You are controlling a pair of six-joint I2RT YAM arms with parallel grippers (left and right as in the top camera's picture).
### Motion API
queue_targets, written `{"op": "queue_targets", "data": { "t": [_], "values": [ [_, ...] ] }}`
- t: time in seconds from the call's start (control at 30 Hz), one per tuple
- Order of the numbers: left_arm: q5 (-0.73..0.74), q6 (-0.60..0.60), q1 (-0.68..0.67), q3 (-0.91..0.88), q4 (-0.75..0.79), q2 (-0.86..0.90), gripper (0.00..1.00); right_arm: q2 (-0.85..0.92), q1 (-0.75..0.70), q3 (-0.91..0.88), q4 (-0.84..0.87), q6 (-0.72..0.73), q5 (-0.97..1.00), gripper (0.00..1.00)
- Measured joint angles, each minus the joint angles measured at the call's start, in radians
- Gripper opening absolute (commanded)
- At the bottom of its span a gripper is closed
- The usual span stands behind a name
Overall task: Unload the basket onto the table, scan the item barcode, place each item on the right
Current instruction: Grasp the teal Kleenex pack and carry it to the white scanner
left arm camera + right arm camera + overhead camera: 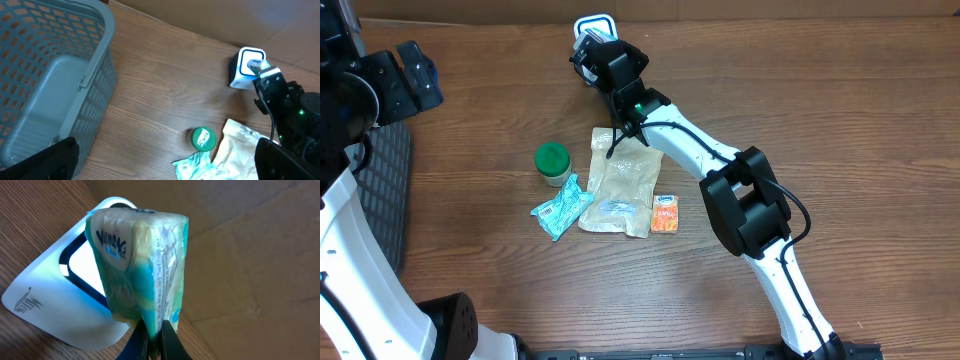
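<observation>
The robot will lift the pack with its right gripper, swing it right in the overhead view, lower it onto bare tabletop and let it go, since the pack has room there.
My right gripper (152,336) is shut on the bottom edge of a teal and yellow Kleenex tissue pack (137,262) and holds it upright. The pack stands right in front of the white barcode scanner (55,307), over its white, dark-rimmed window. From overhead, the right gripper (590,52) sits at the table's far edge beside the scanner (595,22). The left wrist view shows the scanner (244,67) with the pack (256,64) against its face. My left gripper (165,161) is open and empty, hanging above the table near the basket.
A grey mesh basket (55,75) fills the left side. Mid-table lie a green-lidded jar (552,160), a teal packet (561,207), a beige pouch (620,182) and an orange tissue pack (665,214). A cardboard wall rises behind the scanner.
</observation>
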Motion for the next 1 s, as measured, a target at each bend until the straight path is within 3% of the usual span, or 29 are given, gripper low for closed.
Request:
{"op": "queue_targets", "data": {
  "t": [0.43,0.67,1.0],
  "values": [
    [0.000,0.000,0.000,0.000,0.000,0.000,1.00,0.000,0.005,0.000,-0.011,0.015,0.006,0.04],
    [0.000,0.000,0.000,0.000,0.000,0.000,1.00,-0.061,0.005,0.000,-0.127,0.149,-0.014,0.04],
    [-0.003,0.000,0.000,0.000,0.000,0.000,1.00,-0.391,-0.002,0.000,-0.411,0.467,-0.253,0.04]
  ]
}}
